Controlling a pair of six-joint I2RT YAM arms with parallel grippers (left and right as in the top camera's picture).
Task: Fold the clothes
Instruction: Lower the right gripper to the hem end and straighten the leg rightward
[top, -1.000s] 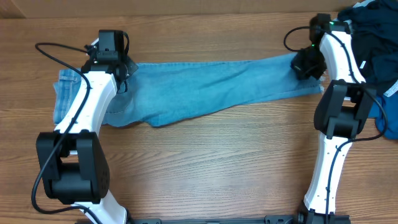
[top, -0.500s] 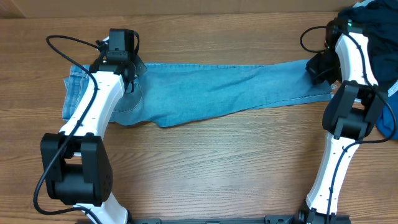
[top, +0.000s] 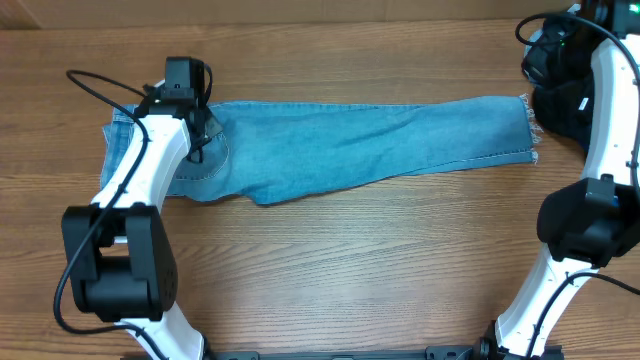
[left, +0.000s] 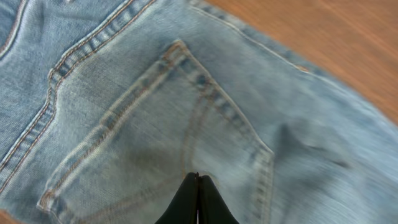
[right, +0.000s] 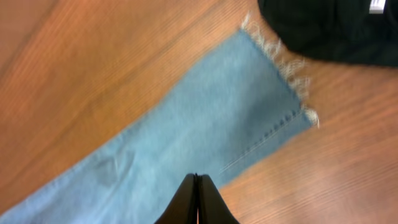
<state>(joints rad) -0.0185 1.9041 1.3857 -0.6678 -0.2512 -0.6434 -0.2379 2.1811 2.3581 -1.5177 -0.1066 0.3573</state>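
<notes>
I will next lower my right gripper toward that leg end of the jeans with the frayed hem (top: 528, 125) (right: 283, 59) and open its fingers, since they are closed and empty.
Light blue denim jeans (top: 350, 140) lie flat and stretched across the table, waist at the left and frayed leg hem (top: 528, 125) at the right. My left gripper (left: 198, 177) is shut with nothing in it, just over the back pocket (left: 161, 143) near the waist. Held above the leg end, my right gripper (right: 198, 180) is also shut and empty, with the frayed hem (right: 283, 59) ahead of it. A piece of dark fabric (right: 329, 28) lies just beyond that hem.
The left arm (top: 150, 170) reaches over the waist end of the jeans. At the table's far right edge stands the right arm (top: 605, 120). Bare wood table (top: 350, 270) runs along the front of the jeans.
The jeans have slid to the right and lie straighter. My right arm has swung up and right off the leg end, uncovering the frayed hem. The left gripper stays over the pocket.
</notes>
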